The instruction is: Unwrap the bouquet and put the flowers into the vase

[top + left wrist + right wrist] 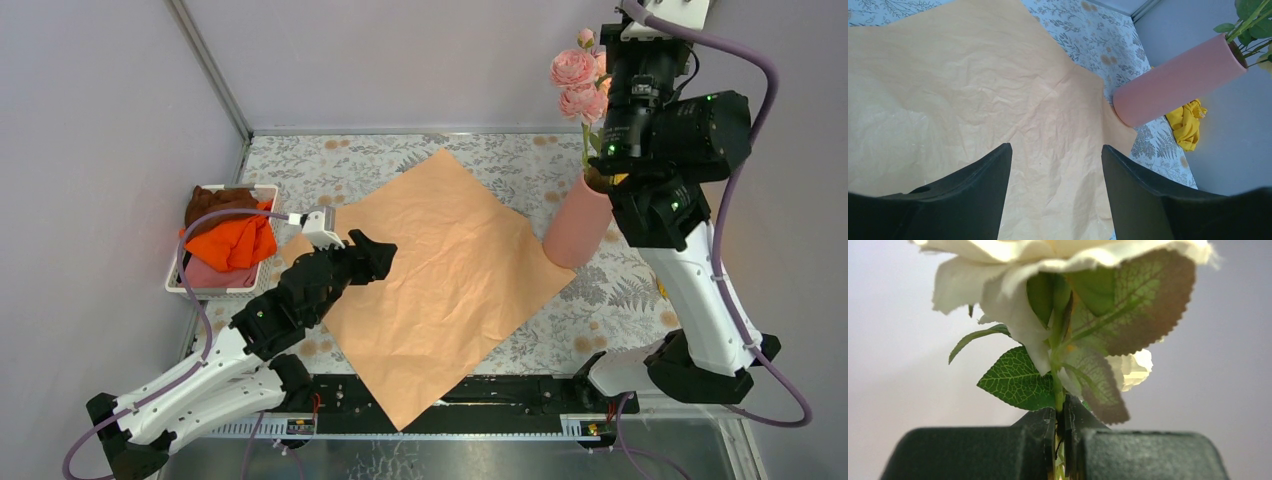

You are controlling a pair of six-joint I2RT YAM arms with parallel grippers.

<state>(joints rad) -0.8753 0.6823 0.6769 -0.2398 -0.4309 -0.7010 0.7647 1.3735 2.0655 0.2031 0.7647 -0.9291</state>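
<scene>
I will next move the green stem toward the pink flowers [578, 85] with my right gripper, then down into the vase's opening [597, 181]. I will let go of it there, since other stems already stand in the vase.
The bouquet's peach wrapping paper [440, 270] lies spread flat on the table, also filling the left wrist view [973, 100]. My left gripper [375, 255] hovers open over its left part, nothing between its fingers [1055, 147]. The pink vase [577, 232] stands at the paper's right corner, with pink flowers [578, 85] rising from it; their green stems [1248, 20] show at its mouth [1173, 82]. My right gripper [1060, 415] is above the vase, shut on the stem of a white rose [1048, 260] with green leaves.
A white tray [215, 291] at the left holds orange and brown cloths [232, 238]. A yellow cloth [1188, 122] lies on the floral table cover to the right of the vase, near the right wall. Walls close in the left, back and right sides.
</scene>
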